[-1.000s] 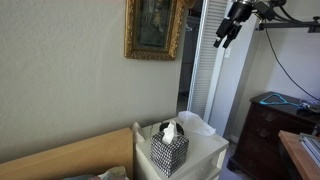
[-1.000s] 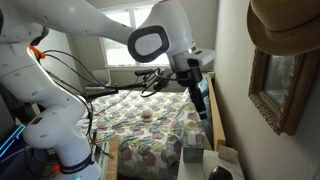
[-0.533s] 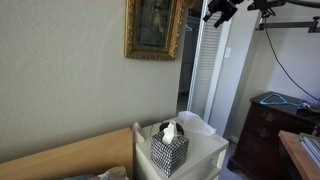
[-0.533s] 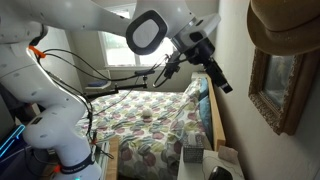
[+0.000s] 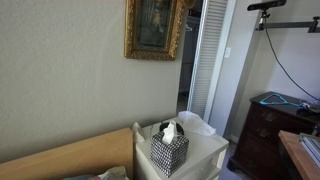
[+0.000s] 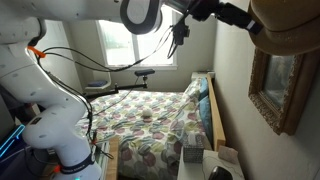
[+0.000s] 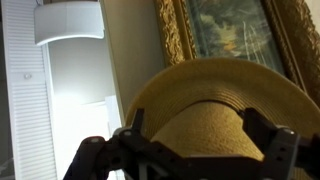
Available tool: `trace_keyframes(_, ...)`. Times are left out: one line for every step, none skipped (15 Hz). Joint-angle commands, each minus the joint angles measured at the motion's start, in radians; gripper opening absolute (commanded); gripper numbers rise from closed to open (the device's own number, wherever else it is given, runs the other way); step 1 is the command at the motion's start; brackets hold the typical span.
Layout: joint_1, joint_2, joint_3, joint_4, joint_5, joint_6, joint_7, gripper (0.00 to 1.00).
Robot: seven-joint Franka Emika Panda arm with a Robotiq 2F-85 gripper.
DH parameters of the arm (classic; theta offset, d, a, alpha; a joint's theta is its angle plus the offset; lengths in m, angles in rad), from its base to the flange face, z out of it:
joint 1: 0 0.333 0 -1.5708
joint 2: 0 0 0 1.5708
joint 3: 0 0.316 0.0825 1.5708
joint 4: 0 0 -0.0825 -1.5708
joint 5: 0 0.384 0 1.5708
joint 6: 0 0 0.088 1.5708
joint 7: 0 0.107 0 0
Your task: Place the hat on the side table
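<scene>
The hat spreads wider than the gripper's open fingers, so the gripper will move up along the straw hat's top (image 6: pixel 285 30) (image 7: pixel 205 131), whose upper part is above the gripper, and close there.
The tan straw hat (image 6: pixel 288 25) hangs high on the wall over the top corner of a gilt-framed picture (image 6: pixel 272 82). In the wrist view the hat (image 7: pixel 215 85) fills the lower middle, crown towards me. My gripper (image 7: pixel 203 132) is open, with the fingers still short of the crown, not yet around it. In an exterior view the gripper (image 6: pixel 246 17) reaches the hat's brim from the left. The white side table (image 5: pixel 208 152) stands far below, beside the bed; it also shows in the lower right of an exterior view (image 6: pixel 228 157).
A black-and-white tissue box (image 5: pixel 169 148) stands on the side table with white cloth behind it. A dark wooden dresser (image 5: pixel 268 125) stands to the right. A white louvred door (image 5: pixel 212 60) is next to the picture. A bed with a patterned quilt (image 6: pixel 150 120) lies below.
The arm has risen from beside the door up to the hat. It has left the top of one exterior view. The gripper is now approaching the hat.
</scene>
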Motion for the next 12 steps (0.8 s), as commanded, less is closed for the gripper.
trace_keyframes(0.009,-0.005,0.023,0.043,0.025,0.046,0.0,1.0)
trace_keyframes(0.024,-0.01,0.028,0.051,0.029,0.043,-0.008,1.0)
trace_keyframes(0.032,-0.014,0.035,0.059,0.028,0.042,-0.012,1.0)
trace_keyframes(0.032,-0.019,0.048,0.065,0.021,0.047,-0.007,1.0)
trace_keyframes(0.03,-0.02,0.06,0.072,0.015,0.055,-0.003,1.0)
trace_keyframes(0.027,-0.023,0.065,0.082,-0.005,0.059,0.014,1.0)
trace_keyframes(0.011,-0.021,0.08,0.091,-0.012,0.064,0.025,1.0)
trace_keyframes(-0.003,-0.021,0.087,0.1,-0.017,0.07,0.029,1.0)
trace_keyframes(-0.016,-0.018,0.094,0.11,-0.022,0.078,0.034,1.0)
trace_keyframes(-0.029,-0.014,0.099,0.119,-0.024,0.086,0.037,1.0)
trace_keyframes(-0.042,-0.008,0.103,0.128,-0.024,0.095,0.04,1.0)
trace_keyframes(-0.055,0.001,0.107,0.135,-0.023,0.103,0.041,1.0)
